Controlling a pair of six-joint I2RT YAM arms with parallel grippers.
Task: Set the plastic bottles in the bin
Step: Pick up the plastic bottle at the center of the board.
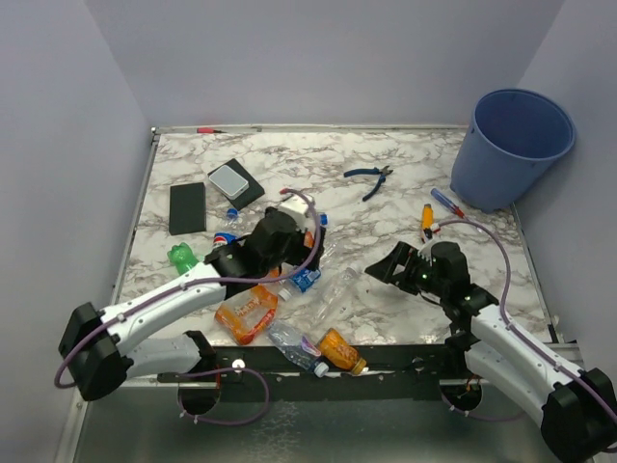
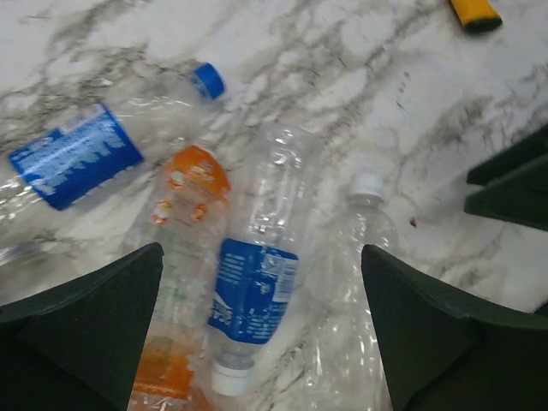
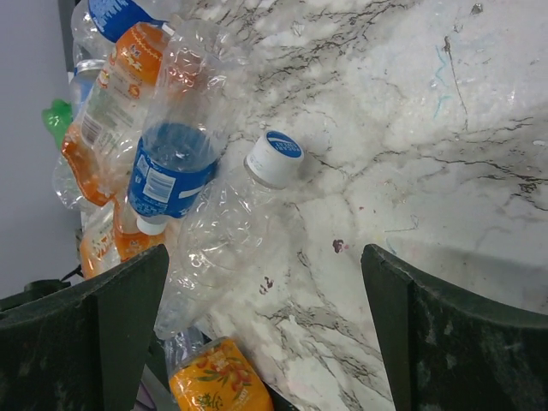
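Observation:
Bare table lies on both sides of the clear bottle's middle for the fingers, so my left gripper should go down and to the right in the top view around it next.
Several plastic bottles lie clustered at the table's near middle: a green one [image 1: 181, 257], orange ones [image 1: 246, 313] [image 1: 342, 352], a blue-labelled one [image 1: 301, 282] and a clear one [image 1: 337, 289]. The blue bin [image 1: 511, 145] stands at the far right. My left gripper [image 1: 307, 253] is open above the cluster; in the left wrist view [image 2: 261, 257] a blue-labelled bottle [image 2: 255, 291] lies between its jaws, untouched. My right gripper [image 1: 386, 265] is open and empty; in the right wrist view [image 3: 265, 257] it hovers beside a clear bottle [image 3: 231, 248] with a white-and-blue cap.
A flat black slab [image 1: 187, 206] and a black box with a grey top [image 1: 234, 183] lie at the back left. Blue pliers [image 1: 369, 177], an orange-handled tool [image 1: 426, 220] and a pen [image 1: 445, 202] lie toward the bin. Walls close in left and right.

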